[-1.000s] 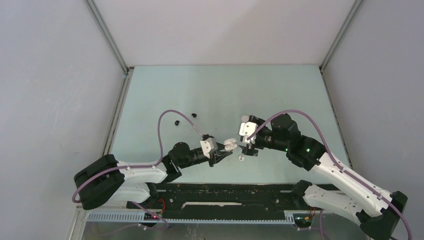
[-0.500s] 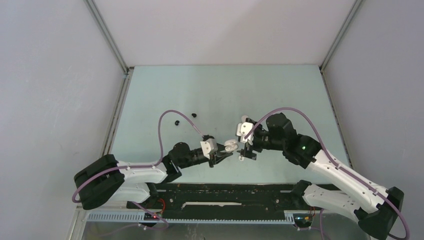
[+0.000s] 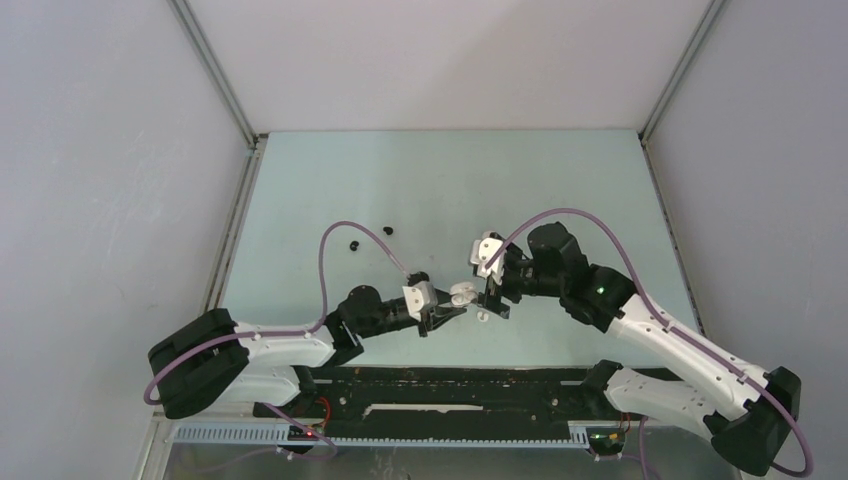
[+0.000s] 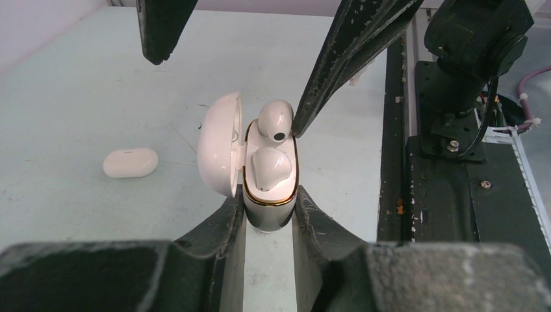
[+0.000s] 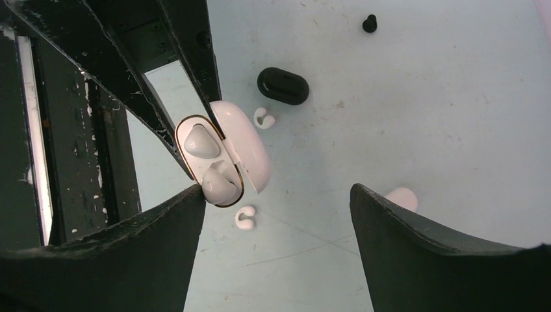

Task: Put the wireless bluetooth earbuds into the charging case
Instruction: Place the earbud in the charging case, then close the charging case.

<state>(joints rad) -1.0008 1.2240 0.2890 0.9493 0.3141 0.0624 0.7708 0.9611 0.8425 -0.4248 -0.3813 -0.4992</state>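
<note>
The tabletop beside the shut white case is bare. My left gripper will move outward, to the right in the top view, and down next to release the case it is holding.
My left gripper (image 4: 269, 203) is shut on a white charging case (image 4: 269, 195) with a gold rim, its lid (image 4: 217, 143) swung open. One white earbud (image 4: 268, 168) lies in its seat. A second white earbud (image 4: 276, 120) stands higher at the case's far end. My right gripper (image 5: 278, 195) hangs open over the case (image 5: 211, 162), one fingertip (image 5: 192, 201) against that raised earbud (image 5: 219, 185). Two loose white earbuds (image 5: 264, 117) (image 5: 245, 218) lie on the table under the case. In the top view the two grippers (image 3: 445, 315) (image 3: 492, 300) meet near the table's front middle.
A shut black case (image 5: 282, 85) lies on the table beyond the held case. A shut white case (image 4: 130, 162) lies to one side. Two black earbuds (image 3: 352, 244) (image 3: 387, 230) sit at the left of the table. The black base rail (image 3: 450, 385) runs along the near edge.
My right arm has moved left, bringing its open fingers over the held case. The left gripper and the case have stayed in place.
</note>
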